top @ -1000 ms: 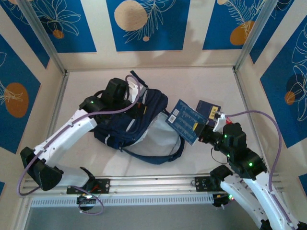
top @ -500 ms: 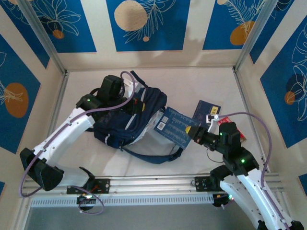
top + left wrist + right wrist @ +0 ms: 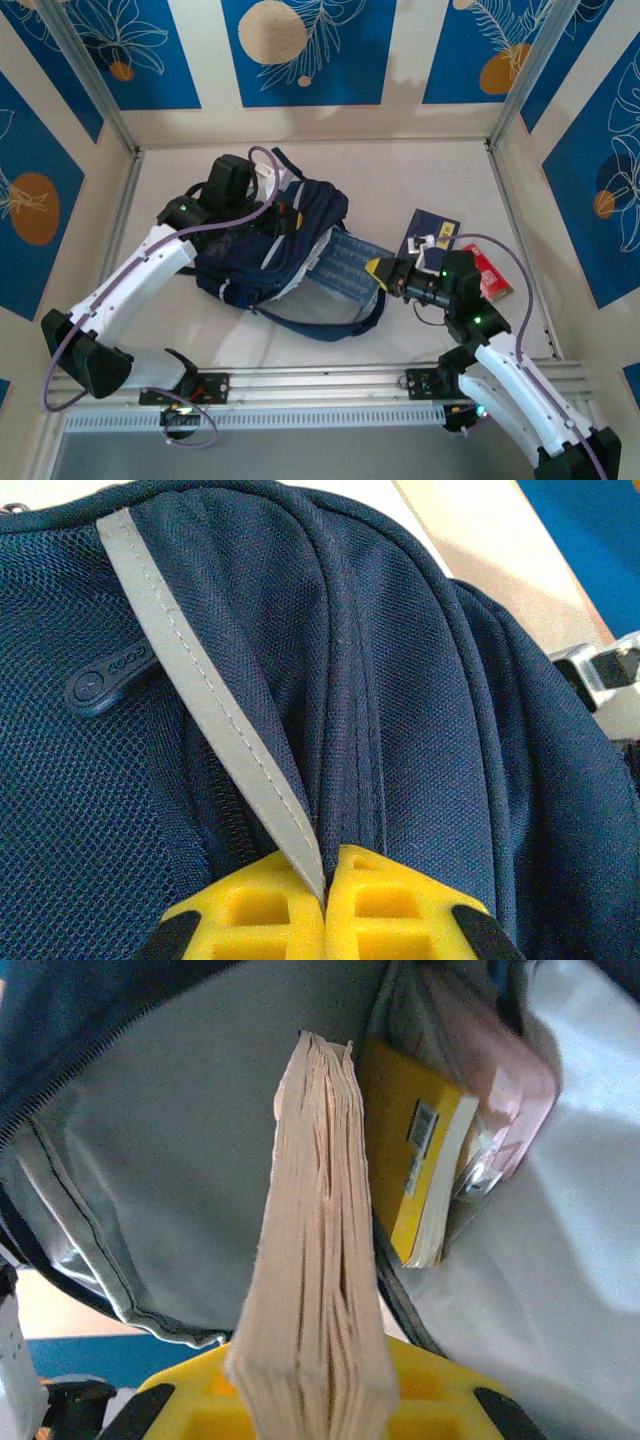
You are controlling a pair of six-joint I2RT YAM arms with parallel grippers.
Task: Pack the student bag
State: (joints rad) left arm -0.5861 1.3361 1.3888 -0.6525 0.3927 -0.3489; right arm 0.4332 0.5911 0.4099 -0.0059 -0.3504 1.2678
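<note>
The blue book still sticks out of the bag's opening. My right gripper needs to push into the bag next, alongside the yellow book (image 3: 420,1175), and release the blue book there.
The student bag (image 3: 250,262), navy blue with grey stripes, lies left of centre with its mouth facing right. My left gripper (image 3: 284,216) sits on the bag's top, shut on a fold of fabric beside a grey reflective stripe (image 3: 215,720). My right gripper (image 3: 383,273) is shut on a blue book (image 3: 345,262), whose far end lies inside the bag's opening. In the right wrist view the book's page edges (image 3: 315,1240) point into the grey lining (image 3: 170,1160). A yellow book (image 3: 420,1175) and a pink item (image 3: 500,1070) lie inside.
A dark blue book (image 3: 433,230) and a red item (image 3: 488,273) lie on the table right of my right gripper. The bag's strap (image 3: 320,330) loops toward the front rail (image 3: 320,385). Patterned walls close in the back and both sides.
My right gripper has carried the blue book leftward and lower, from beside the bag into its opening. The left arm shifted slightly and still holds the bag's top.
</note>
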